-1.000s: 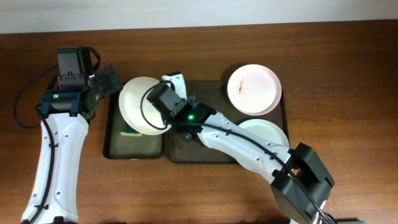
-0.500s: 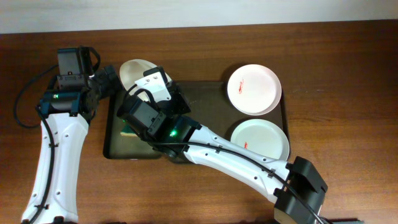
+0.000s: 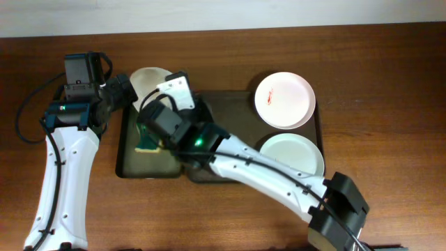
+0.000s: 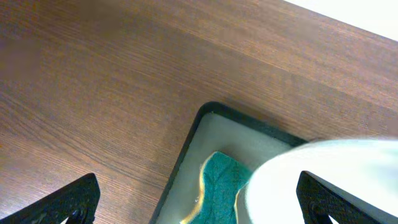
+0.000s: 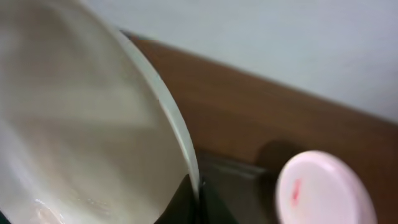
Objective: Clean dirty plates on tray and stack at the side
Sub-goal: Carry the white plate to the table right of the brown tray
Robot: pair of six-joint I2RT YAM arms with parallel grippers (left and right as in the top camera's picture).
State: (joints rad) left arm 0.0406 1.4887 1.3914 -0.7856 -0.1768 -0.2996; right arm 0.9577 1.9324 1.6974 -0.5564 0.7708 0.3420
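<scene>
Bare table beside the brown tray lies to the right of my right gripper in the overhead view, so I will carry the plate across, lower and release it.
My right gripper (image 5: pixel 198 200) is shut on the rim of a white plate (image 5: pixel 81 124) and holds it tilted on edge. In the overhead view that plate (image 3: pixel 148 79) shows above the far end of the small black tray, partly hidden by my right wrist (image 3: pixel 174 94). My left gripper (image 4: pixel 199 208) hangs open just left of it, its right finger (image 4: pixel 323 196) near the plate (image 4: pixel 329 168). On the dark brown tray (image 3: pixel 237 104) lie two more plates: one with a red smear (image 3: pixel 284 100) at the back right, another (image 3: pixel 296 152) in front of it.
A green and yellow sponge (image 3: pixel 146 143) lies in the small black tray (image 3: pixel 125 164), wet-looking in the left wrist view (image 4: pixel 221 180). My right arm (image 3: pixel 265 167) crosses diagonally over the brown tray. Bare wooden table (image 3: pixel 383 139) lies to the right.
My right arm has lifted the plate higher above the small black tray, tipping it more on edge. The left arm has stayed put.
</scene>
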